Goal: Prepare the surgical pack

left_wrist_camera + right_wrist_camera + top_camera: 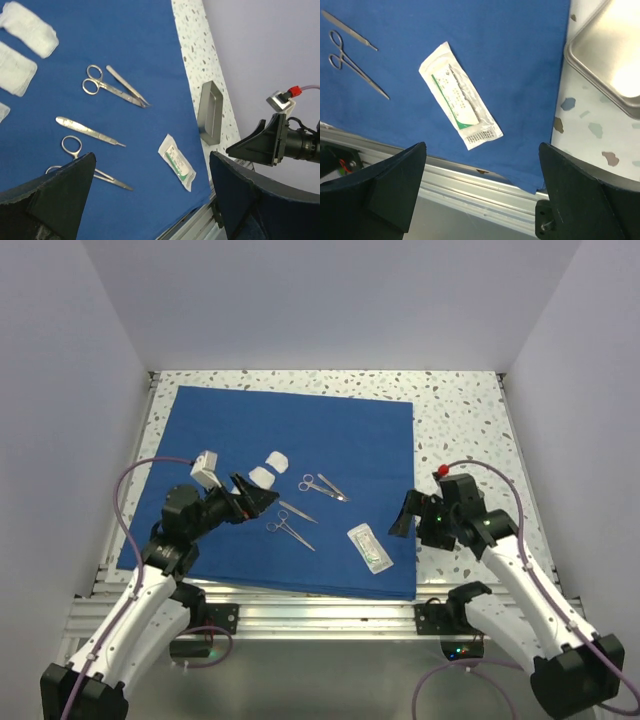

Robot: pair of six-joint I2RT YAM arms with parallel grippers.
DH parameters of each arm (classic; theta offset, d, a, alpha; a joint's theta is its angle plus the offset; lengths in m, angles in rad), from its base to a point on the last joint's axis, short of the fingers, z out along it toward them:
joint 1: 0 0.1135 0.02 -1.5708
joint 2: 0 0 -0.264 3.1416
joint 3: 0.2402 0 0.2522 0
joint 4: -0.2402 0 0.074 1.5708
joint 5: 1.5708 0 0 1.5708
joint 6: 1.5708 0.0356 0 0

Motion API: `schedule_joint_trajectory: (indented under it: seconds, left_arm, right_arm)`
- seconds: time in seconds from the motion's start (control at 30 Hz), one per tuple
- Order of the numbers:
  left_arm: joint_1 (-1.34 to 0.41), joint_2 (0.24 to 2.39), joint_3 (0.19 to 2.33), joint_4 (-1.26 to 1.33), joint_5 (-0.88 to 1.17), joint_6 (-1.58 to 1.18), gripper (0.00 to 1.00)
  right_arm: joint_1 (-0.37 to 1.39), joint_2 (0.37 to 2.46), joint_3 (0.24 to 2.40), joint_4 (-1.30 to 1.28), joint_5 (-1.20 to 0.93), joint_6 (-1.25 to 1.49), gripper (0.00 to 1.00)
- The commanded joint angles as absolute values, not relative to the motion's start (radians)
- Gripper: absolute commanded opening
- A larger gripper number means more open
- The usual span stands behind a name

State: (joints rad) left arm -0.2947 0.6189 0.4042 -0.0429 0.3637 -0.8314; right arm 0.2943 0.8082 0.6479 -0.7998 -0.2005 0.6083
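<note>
The robot's right gripper will next move outward and to the left in the top view, then down onto the tweezers' middle (332,487), because the tweezers' tips lie against the scissors.
The royal-blue drape (300,430) lies flat on the speckled table. On it lie white gauze squares (275,460), scissors (316,483), tweezers (334,488), a scalpel-like handle (297,511), ring-handled forceps (289,530) and the clear packet (369,548). My left gripper (257,495) is open and empty, hovering over the drape beside the gauze. My right gripper (405,512) is open and empty at the drape's right edge. The silver tray (210,112) stands on the bare table just right of the drape; it also shows in the right wrist view (610,60). My right arm hides it in the top view.
The aluminium rail (300,615) runs along the table's near edge, and the drape's front hem hangs just over it (485,150). White walls close in the left, back and right. Bare speckled table (460,430) lies right of the drape.
</note>
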Motion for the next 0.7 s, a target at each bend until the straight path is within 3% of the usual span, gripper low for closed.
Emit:
schedule_joint_trajectory:
  seconds: [0.0,0.1,0.33,0.47,0.5,0.67]
  left_arm:
    - [-0.288,0.621,0.453,-0.104,0.354,-0.779,1.00]
    - [-0.288,0.623,0.454,-0.106,0.353,-0.778,1.00]
    - [-0.290,0.747,0.489,-0.152,0.402,-0.740,0.98]
    - [-0.291,0.854,0.523,-0.196,0.462,-0.703,0.94]
    - [-0.290,0.864,0.522,-0.198,0.468,-0.696,0.93]
    - [-0.293,0.842,0.512,-0.206,0.431,-0.698,0.90]
  right_arm:
    - [0.368,0.894,0.724,-0.701,-0.212,0.541,0.99]
    - [0.452,0.968,0.748,-0.625,-0.224,0.549,0.99]
    - [0.724,1.279,0.917,-0.640,-0.013,0.499,0.99]
    - [0.749,1.377,0.946,-0.615,0.017,0.479,0.96]
    - [0.747,1.394,0.959,-0.615,0.026,0.471,0.88]
    - [0.750,1.514,1.063,-0.612,0.075,0.416,0.84]
